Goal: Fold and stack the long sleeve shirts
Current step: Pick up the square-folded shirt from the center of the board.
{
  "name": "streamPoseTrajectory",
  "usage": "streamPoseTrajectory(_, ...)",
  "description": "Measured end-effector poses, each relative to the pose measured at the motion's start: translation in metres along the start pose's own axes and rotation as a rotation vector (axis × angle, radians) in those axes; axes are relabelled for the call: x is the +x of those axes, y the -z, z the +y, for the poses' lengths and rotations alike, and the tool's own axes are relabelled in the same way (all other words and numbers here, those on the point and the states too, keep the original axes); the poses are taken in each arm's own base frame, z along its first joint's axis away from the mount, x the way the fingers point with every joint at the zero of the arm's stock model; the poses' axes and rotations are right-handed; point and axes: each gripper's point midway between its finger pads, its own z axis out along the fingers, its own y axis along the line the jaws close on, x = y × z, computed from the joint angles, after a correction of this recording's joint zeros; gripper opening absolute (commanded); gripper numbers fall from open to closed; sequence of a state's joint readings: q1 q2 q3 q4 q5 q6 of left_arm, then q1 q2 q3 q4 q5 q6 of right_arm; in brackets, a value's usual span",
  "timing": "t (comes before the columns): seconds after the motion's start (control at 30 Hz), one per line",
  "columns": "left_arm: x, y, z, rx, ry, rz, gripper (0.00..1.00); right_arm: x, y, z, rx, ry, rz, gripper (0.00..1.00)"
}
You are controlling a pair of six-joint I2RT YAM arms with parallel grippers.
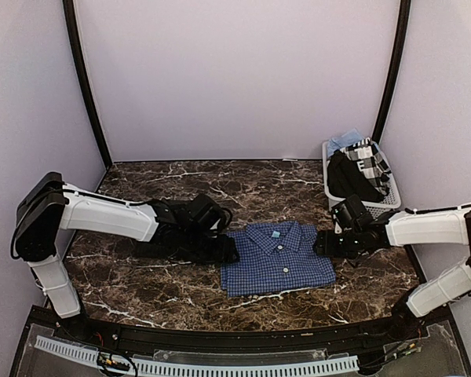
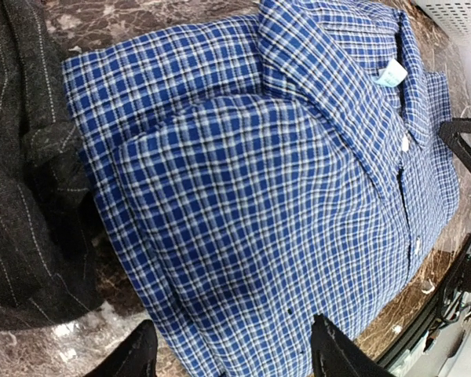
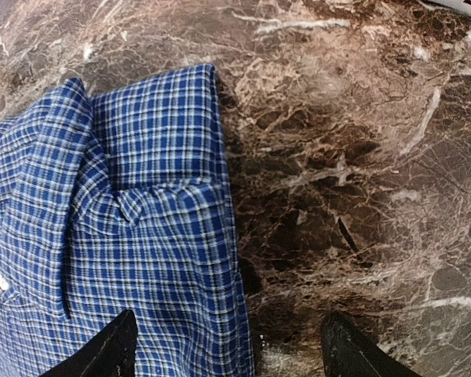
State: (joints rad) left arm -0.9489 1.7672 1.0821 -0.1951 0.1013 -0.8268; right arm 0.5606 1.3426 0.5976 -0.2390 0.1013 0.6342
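Observation:
The left gripper moves down onto the blue shirt's edge [image 1: 226, 269] [image 2: 187, 322] by the dark shirt next, since the right gripper's open fingers already straddle the opposite edge.
A blue check long sleeve shirt [image 1: 276, 258] lies folded, collar up, in the middle of the marble table. A near-black pinstriped shirt [image 1: 180, 247] lies folded flat just to its left, touching it. My left gripper [image 1: 222, 238] hovers over the seam between the two. In the left wrist view its jaws stand open over the blue shirt [image 2: 259, 181], with the dark shirt [image 2: 23, 157] to the left and nothing held in the gripper [image 2: 231, 355]. My right gripper [image 1: 323, 243] is at the blue shirt's right edge. Its open jaws straddle that edge [image 3: 220, 259], empty [image 3: 228, 353].
A white slatted basket [image 1: 392, 196] with more clothes stands at the back right, close behind the right arm. Bare marble table [image 3: 361, 157] lies right of the blue shirt. A black frame rail [image 1: 220, 338] runs along the near edge.

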Motion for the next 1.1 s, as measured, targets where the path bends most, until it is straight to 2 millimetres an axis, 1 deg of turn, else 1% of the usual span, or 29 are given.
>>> streamPoseTrajectory(0.1, 0.000, -0.005, 0.004, -0.028, 0.004, -0.014, 0.66, 0.006, -0.006, -0.004, 0.014, -0.004, 0.021, 0.72)
streamPoseTrajectory(0.17, 0.001, -0.010, 0.009, -0.054, 0.006, -0.020, 0.67, 0.009, -0.010, -0.005, 0.018, -0.006, 0.030, 0.68)
streamPoseTrajectory(0.23, 0.004, -0.016, 0.016, -0.088, 0.003, -0.022, 0.67, 0.007, -0.013, -0.003, 0.011, -0.006, 0.023, 0.61)
streamPoseTrajectory(0.3, 0.005, -0.021, 0.020, -0.107, 0.000, -0.023, 0.67, 0.005, -0.015, -0.002, 0.005, -0.007, 0.016, 0.60)
streamPoseTrajectory(0.47, 0.001, -0.026, 0.015, -0.112, -0.009, -0.038, 0.64, -0.001, -0.020, 0.003, -0.008, -0.006, -0.001, 0.60)
streamPoseTrajectory(0.6, -0.002, -0.031, 0.008, -0.098, -0.014, -0.044, 0.54, -0.001, -0.020, 0.006, -0.015, -0.001, -0.004, 0.60)
streamPoseTrajectory(0.63, -0.002, -0.033, 0.006, -0.093, -0.014, -0.042, 0.49, -0.001, -0.021, 0.006, -0.016, 0.000, -0.004, 0.59)
streamPoseTrajectory(0.73, -0.001, -0.038, -0.002, -0.068, -0.018, -0.031, 0.38, 0.000, -0.022, 0.012, -0.028, 0.011, -0.008, 0.54)
streamPoseTrajectory(0.77, 0.000, -0.040, -0.004, -0.061, -0.016, -0.027, 0.32, 0.001, -0.023, 0.015, -0.035, 0.017, -0.009, 0.51)
streamPoseTrajectory(0.8, 0.000, -0.042, -0.007, -0.050, -0.019, -0.021, 0.28, 0.001, -0.023, 0.018, -0.041, 0.022, -0.010, 0.48)
streamPoseTrajectory(0.87, 0.001, -0.045, -0.012, -0.036, -0.018, -0.011, 0.14, 0.004, -0.024, 0.024, -0.049, 0.028, -0.007, 0.39)
streamPoseTrajectory(0.9, 0.000, -0.047, -0.014, -0.028, -0.018, -0.008, 0.11, 0.005, -0.025, 0.027, -0.051, 0.032, -0.006, 0.32)
streamPoseTrajectory(0.93, 0.000, -0.048, -0.016, -0.023, -0.020, -0.005, 0.06, 0.006, -0.025, 0.028, -0.052, 0.034, -0.003, 0.25)
streamPoseTrajectory(1.0, 0.000, -0.049, -0.019, -0.016, -0.022, 0.000, 0.00, 0.008, -0.026, 0.028, -0.046, 0.026, 0.004, 0.11)
streamPoseTrajectory(1.03, -0.002, -0.049, -0.020, -0.013, -0.020, -0.002, 0.00, 0.009, -0.025, 0.028, -0.043, 0.031, 0.008, 0.05)
streamPoseTrajectory(1.07, -0.003, -0.048, -0.022, -0.011, -0.026, 0.000, 0.00, 0.009, -0.025, 0.028, -0.043, 0.028, 0.007, 0.00)
streamPoseTrajectory(1.1, -0.004, -0.047, -0.024, -0.010, -0.027, 0.001, 0.00, 0.008, -0.023, 0.028, -0.043, 0.024, 0.007, 0.00)
